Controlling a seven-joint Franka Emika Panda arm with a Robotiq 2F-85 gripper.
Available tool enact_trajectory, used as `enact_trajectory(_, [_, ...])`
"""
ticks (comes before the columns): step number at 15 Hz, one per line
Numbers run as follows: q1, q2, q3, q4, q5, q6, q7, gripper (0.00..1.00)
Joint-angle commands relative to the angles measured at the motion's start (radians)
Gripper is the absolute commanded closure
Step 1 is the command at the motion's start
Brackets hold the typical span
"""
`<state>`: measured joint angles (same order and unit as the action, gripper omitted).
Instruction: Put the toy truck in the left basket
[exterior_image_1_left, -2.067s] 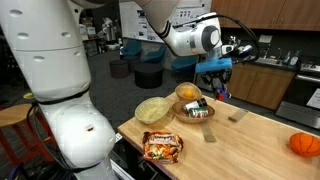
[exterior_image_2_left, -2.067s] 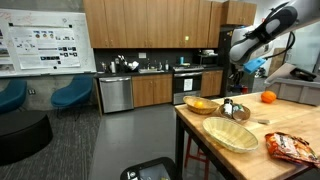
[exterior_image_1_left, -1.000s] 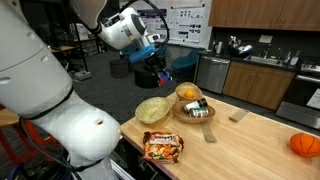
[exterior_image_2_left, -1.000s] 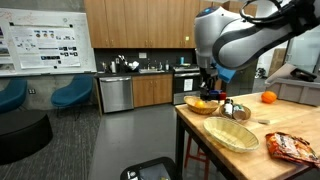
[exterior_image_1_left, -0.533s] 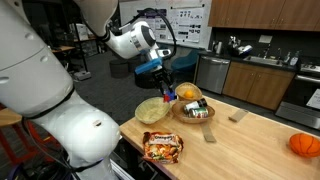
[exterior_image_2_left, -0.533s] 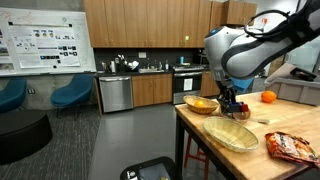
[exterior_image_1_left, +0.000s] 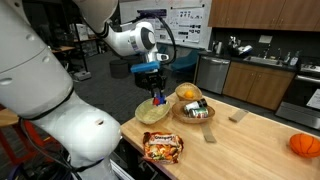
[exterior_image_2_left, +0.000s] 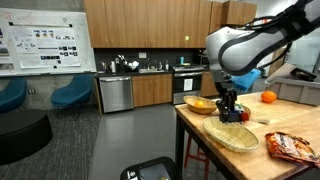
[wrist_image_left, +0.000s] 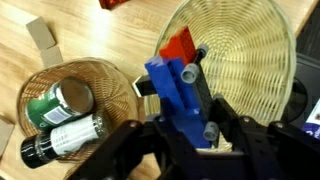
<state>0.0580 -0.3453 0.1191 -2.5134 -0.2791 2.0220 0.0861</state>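
My gripper shifts sideways over the middle of the pale straw basket next, away from the brown basket.
My gripper (wrist_image_left: 182, 128) is shut on the blue toy truck (wrist_image_left: 174, 85), whose red part points away from the jaws. In the wrist view the truck hangs over the left rim of the pale straw basket (wrist_image_left: 250, 50). In both exterior views the gripper (exterior_image_1_left: 157, 98) (exterior_image_2_left: 230, 108) hovers just above that pale basket (exterior_image_1_left: 150, 111) (exterior_image_2_left: 232, 137), at the table's end. The truck shows as a small blue and red shape in the jaws there.
A darker brown woven basket (wrist_image_left: 45, 85) (exterior_image_1_left: 194, 113) beside it holds a green can (wrist_image_left: 60, 101) and a bottle. Another basket, holding an orange fruit (exterior_image_1_left: 187, 93), stands behind. A snack bag (exterior_image_1_left: 162, 146) lies at the front edge, an orange ball (exterior_image_1_left: 304, 144) far along the table, small flat brown pieces (exterior_image_1_left: 237, 116) between.
The arm swung from the far side of the table over to the pale basket and came down toward it, still holding the truck.
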Motion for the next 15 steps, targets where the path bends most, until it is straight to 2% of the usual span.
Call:
enact_trajectory(1, [0.035,-0.038,-0.007,-0.006,0.08,-0.069,-0.056,0.78])
enact_trajectory(5, [0.039,-0.042,-0.004,-0.008,0.107,-0.097,-0.035,0.78])
enact_trajectory(6, [0.038,-0.039,-0.004,-0.008,0.113,-0.096,-0.031,0.28])
enact_trajectory(7, [0.037,-0.039,-0.004,-0.01,0.114,-0.097,-0.028,0.27])
enact_trajectory(11, [0.032,-0.039,-0.006,-0.012,0.11,-0.099,-0.022,0.04])
enact_trajectory(13, [0.026,-0.039,-0.007,-0.014,0.104,-0.098,-0.013,0.0])
enact_trajectory(15, [0.015,-0.042,-0.008,-0.019,0.094,-0.097,0.009,0.0])
